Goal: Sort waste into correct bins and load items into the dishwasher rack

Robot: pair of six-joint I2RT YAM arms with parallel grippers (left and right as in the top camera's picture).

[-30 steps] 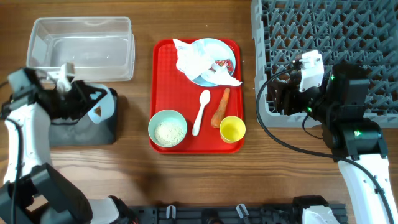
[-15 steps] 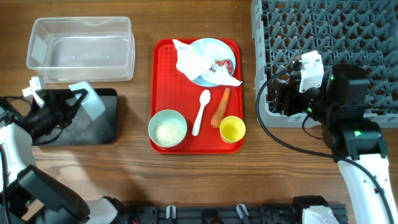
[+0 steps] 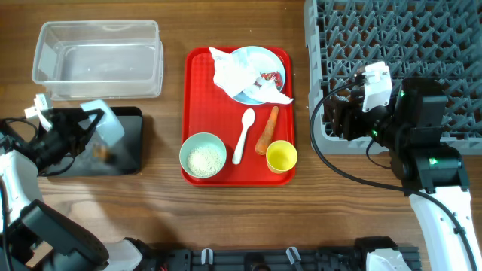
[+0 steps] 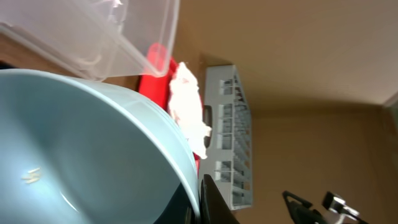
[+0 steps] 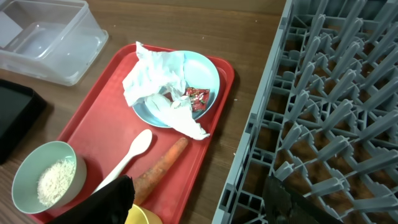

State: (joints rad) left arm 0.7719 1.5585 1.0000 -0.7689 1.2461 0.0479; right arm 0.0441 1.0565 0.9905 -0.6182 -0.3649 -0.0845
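The left gripper swings over the red serving tray (image 3: 199, 98) next, levels the bowl and lowers it onto bare space beside the pale-green one. Its lump (image 3: 108, 155) is out.
My left gripper (image 3: 89, 124) is shut on the rim of the light-blue bowl (image 3: 110, 125) and holds it tilted over the black tray (image 3: 132, 143). A small brown lump (image 3: 108, 155) lies in that tray. In the left wrist view the bowl (image 4: 81, 155) fills the lower left of the frame, pinched by my fingers (image 4: 198, 202). The red serving tray (image 3: 199, 98) holds the blue plate (image 3: 260, 64) with napkin (image 3: 230, 71) and wrapper (image 3: 269, 77), the spoon (image 3: 242, 134), carrot (image 3: 267, 129), yellow cup (image 3: 281, 156) and the pale-green bowl (image 3: 202, 155) of rice. My right gripper (image 3: 343, 113) is open and empty at the rack's (image 3: 399, 45) front-left corner.
The clear tub (image 3: 98, 49) stands behind the black tray at the back left. The right wrist view shows the carrot (image 5: 158, 173), spoon (image 5: 127, 155), plate (image 5: 208, 74) and the rack's pegs (image 5: 329, 106) close to my open right fingers (image 5: 199, 205).
My left arm has drawn back to the left with the blue bowl, tilting it. The brown lump now lies in the black tray. The right arm has not moved.
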